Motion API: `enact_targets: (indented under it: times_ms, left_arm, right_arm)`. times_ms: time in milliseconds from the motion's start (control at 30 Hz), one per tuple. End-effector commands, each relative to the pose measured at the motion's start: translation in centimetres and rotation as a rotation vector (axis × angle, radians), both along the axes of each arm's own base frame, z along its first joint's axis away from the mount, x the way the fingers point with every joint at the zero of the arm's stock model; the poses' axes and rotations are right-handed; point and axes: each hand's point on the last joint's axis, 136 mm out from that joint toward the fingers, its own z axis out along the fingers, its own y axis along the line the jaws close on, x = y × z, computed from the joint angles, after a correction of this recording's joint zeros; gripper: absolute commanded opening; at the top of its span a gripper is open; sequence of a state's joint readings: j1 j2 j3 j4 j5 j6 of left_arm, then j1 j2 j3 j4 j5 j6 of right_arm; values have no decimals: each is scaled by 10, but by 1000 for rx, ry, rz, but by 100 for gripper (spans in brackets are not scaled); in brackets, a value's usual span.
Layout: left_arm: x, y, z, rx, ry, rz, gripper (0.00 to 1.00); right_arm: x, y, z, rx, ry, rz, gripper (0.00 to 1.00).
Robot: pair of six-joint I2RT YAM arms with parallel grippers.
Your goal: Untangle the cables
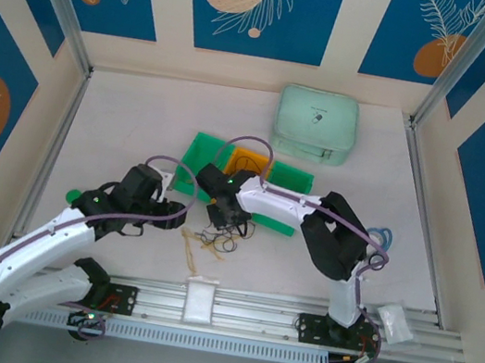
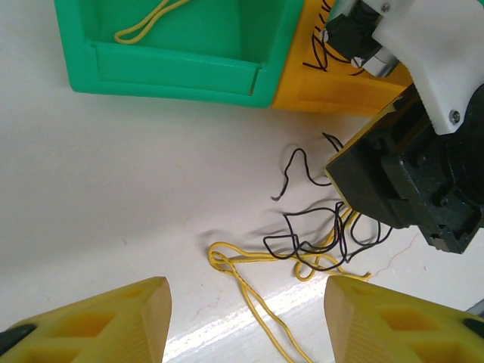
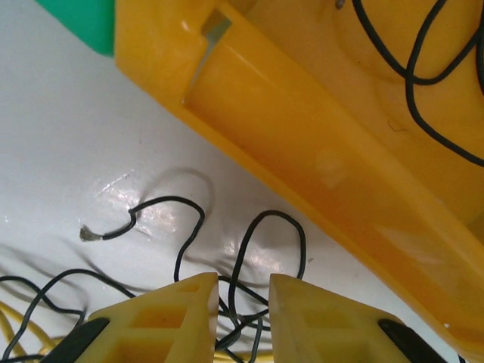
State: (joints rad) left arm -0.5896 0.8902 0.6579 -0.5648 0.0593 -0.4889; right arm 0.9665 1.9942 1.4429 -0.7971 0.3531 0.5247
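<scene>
Next, the robot's right gripper will stay low over the tangle and close its fingers on the black cable's loop, because parts of that cable run between the open fingers.
The cables (image 1: 225,235) lie tangled on the white table in front of the bins. In the left wrist view, thin black cables (image 2: 302,234) cross over a long yellow cable (image 2: 249,291). My left gripper (image 2: 248,318) is open just short of the yellow cable, with nothing between its fingers (image 2: 113,321). My right gripper (image 3: 243,302) is down on the tangle. Its jaws stand a little apart, and loops of black cable (image 3: 266,214) run loosely through the gap. In the top view the left gripper (image 1: 178,214) and right gripper (image 1: 221,220) face each other across the tangle.
A green bin (image 2: 189,60) holding a yellow cable (image 2: 144,26) and an orange bin (image 3: 318,151) holding black cable stand right behind the tangle. A mint pouch (image 1: 316,124) sits at the back. Small plastic bags (image 1: 394,321) lie near the front rail.
</scene>
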Motion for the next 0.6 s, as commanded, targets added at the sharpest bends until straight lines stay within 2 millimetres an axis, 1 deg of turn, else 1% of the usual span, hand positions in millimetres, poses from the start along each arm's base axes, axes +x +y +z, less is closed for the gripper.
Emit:
enact_targets:
  times_ms: [0, 133, 300, 333, 433, 567]
  left_arm:
    - [-4, 3, -7, 8, 13, -17, 55]
    - [-4, 4, -10, 8, 18, -15, 56]
    - [-3, 4, -12, 9, 21, -18, 55]
    - [-3, 3, -12, 7, 21, -20, 55]
    - [-3, 1, -12, 0, 22, -29, 55]
    - [-3, -1, -8, -9, 14, -40, 55]
  right_arm:
    - [7, 4, -1, 0, -5, 0, 22]
    - [10, 10, 2, 22, -23, 17, 15]
    - [16, 9, 11, 44, -70, 31, 0]
    - [16, 8, 13, 46, -75, 33, 0]
    - [13, 7, 35, 92, -116, 54, 0]
    - [-2, 7, 83, 204, -156, 98, 0]
